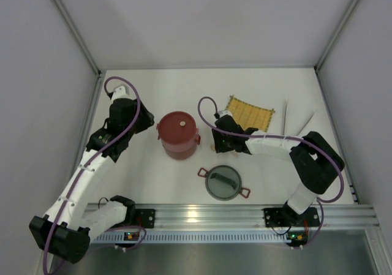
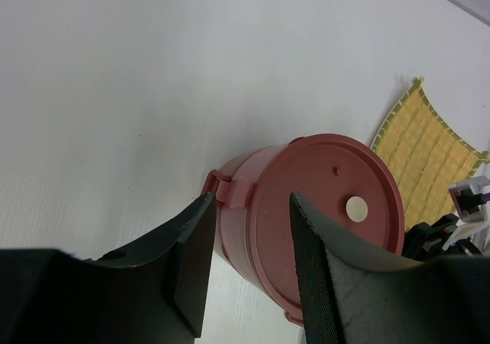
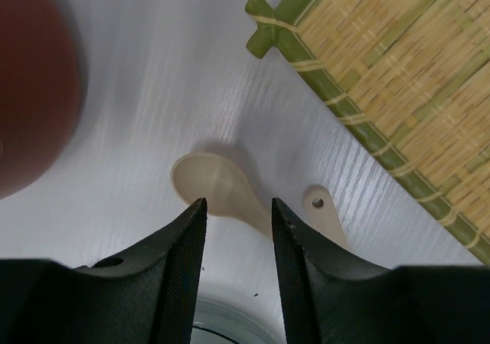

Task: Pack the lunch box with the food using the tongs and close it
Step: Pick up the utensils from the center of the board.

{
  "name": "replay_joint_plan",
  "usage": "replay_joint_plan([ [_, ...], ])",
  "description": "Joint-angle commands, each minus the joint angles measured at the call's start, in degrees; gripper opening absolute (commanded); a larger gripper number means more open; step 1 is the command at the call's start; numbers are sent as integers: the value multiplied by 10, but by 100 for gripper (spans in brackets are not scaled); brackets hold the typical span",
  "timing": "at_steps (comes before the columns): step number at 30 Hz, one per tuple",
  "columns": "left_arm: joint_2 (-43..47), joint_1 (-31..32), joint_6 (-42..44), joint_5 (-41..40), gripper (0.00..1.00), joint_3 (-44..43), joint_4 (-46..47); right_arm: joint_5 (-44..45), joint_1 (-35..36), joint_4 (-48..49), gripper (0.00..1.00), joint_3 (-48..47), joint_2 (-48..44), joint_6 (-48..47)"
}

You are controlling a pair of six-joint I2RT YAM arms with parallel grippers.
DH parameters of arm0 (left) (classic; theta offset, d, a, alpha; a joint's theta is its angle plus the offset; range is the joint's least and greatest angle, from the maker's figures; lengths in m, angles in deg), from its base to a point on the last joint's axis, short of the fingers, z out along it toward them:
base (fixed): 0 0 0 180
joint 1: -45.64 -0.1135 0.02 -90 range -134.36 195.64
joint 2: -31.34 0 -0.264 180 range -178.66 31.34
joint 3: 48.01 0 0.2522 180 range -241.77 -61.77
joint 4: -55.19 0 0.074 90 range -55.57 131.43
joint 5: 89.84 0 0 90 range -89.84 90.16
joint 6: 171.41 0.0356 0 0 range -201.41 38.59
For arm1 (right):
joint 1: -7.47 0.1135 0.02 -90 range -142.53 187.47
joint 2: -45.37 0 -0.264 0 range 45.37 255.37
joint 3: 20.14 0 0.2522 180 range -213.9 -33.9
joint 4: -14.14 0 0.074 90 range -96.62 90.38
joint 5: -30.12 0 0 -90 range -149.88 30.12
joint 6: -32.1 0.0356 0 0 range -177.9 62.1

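My right gripper should next ease back and down and close both fingers around the cream spoon's handle (image 3: 258, 219), which lies below it, partly hidden by one finger.
The dark-red lunch box (image 1: 178, 134) stands in the middle of the table with a flat red lid on it. In the left wrist view the lunch box (image 2: 321, 198) lies just beyond my fingers. My left gripper (image 1: 146, 120) (image 2: 253, 206) hovers at its left side, open and holding nothing. A grey pan with two red side handles (image 1: 223, 182) rests apart, nearer the arm bases. My right gripper (image 1: 215, 143) (image 3: 237, 206) is open, low over a cream spoon (image 3: 218, 187) right of the box. The tongs (image 1: 285, 116) lie at the back right. No food is in view.
A yellow woven mat (image 1: 249, 113) (image 3: 398, 76) (image 2: 429, 160) lies behind the right gripper. The spoon's handle end (image 3: 318, 202) passes behind my right finger. White walls enclose the table on three sides, and an aluminium rail (image 1: 202, 214) runs along the near edge.
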Motion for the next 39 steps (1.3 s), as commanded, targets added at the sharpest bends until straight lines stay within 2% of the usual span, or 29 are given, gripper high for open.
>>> replay_joint_plan([
  [1,-3,1,3,6,48,-11,-3,-12,-9,41,39,-5,1,-12],
  [13,-7,2,5,7,48,-12,-4,-55,-32,72,39,25,-5,-19],
  [22,-13,1,2,10,48,-12,-1,-125,-51,123,39,69,-24,-19],
  [28,-13,2,2,10,48,-14,-1,-136,-50,122,36,75,-26,-19],
  [39,-16,2,3,10,48,-15,-3,-138,-51,111,36,93,-57,-19],
])
